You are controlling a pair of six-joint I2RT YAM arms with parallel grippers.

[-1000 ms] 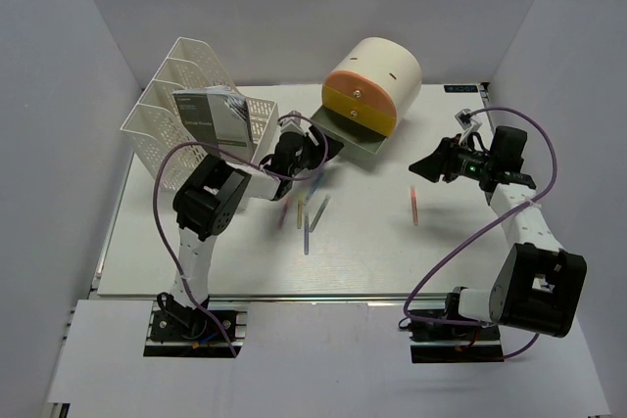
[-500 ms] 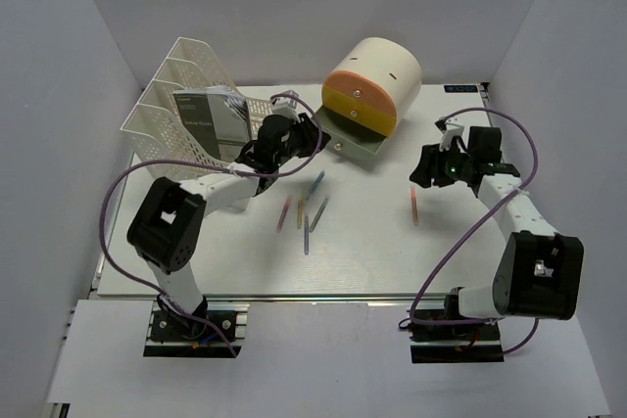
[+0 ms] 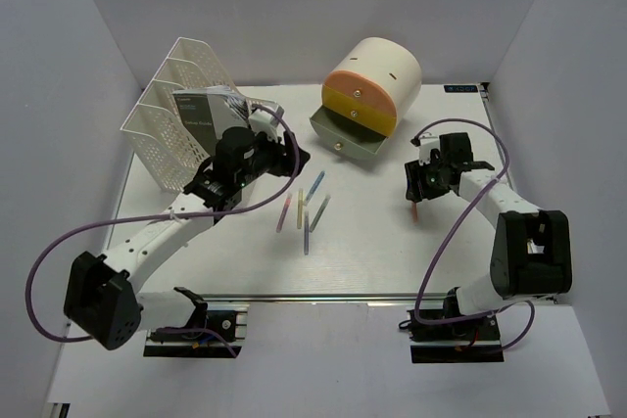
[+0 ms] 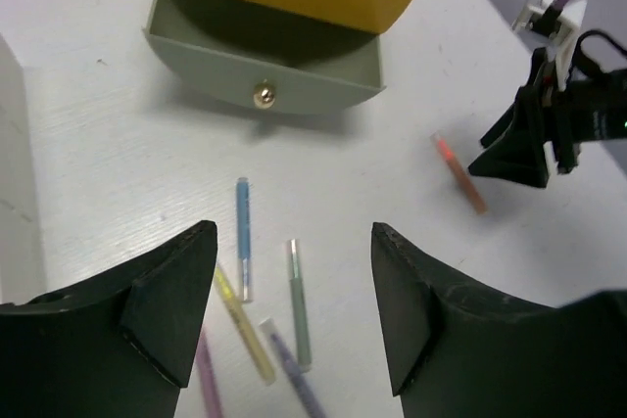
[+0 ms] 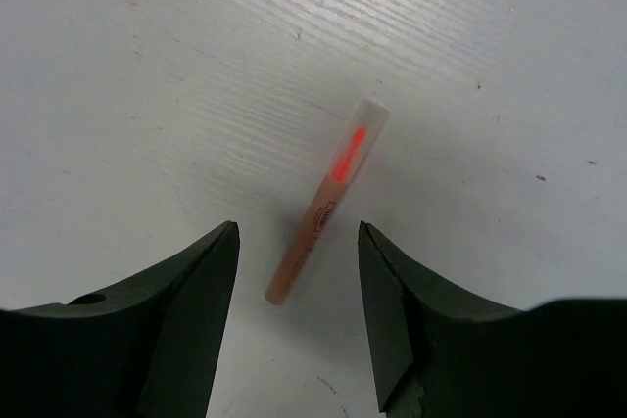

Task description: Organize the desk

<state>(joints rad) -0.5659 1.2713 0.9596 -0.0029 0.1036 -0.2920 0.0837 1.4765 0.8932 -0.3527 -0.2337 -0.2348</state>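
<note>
My right gripper should come down next onto the orange pen's body (image 3: 414, 214) (image 5: 323, 209) beside its clear end and close there, because the orange pen still lies on the table below the gap between the open fingers.
The white desk (image 3: 372, 242) holds a loose cluster of pens: blue (image 3: 315, 184), pink (image 3: 283, 212), yellow (image 3: 301, 209), green (image 3: 319, 209) and purple (image 3: 307, 234). My left gripper (image 3: 286, 157) is open and empty, just left of and above the cluster; its wrist view shows the blue (image 4: 243, 237), green (image 4: 297, 305) and yellow (image 4: 245, 325) pens between its fingers. An orange pen (image 3: 416, 210) lies alone at the right. My right gripper (image 3: 419, 183) is open and hovers over it; the orange pen (image 5: 328, 203) lies between its fingers, untouched.
A cream cylindrical drawer unit (image 3: 377, 80) stands at the back with its grey-green bottom drawer (image 3: 343, 136) pulled open. A white mesh file rack (image 3: 181, 110) holding a booklet (image 3: 211, 116) stands at the back left. Walls enclose the desk.
My left gripper has drawn back left from the drawer unit, the arm rising high. My right gripper has moved left and down over the orange pen. The pens have not moved.
</note>
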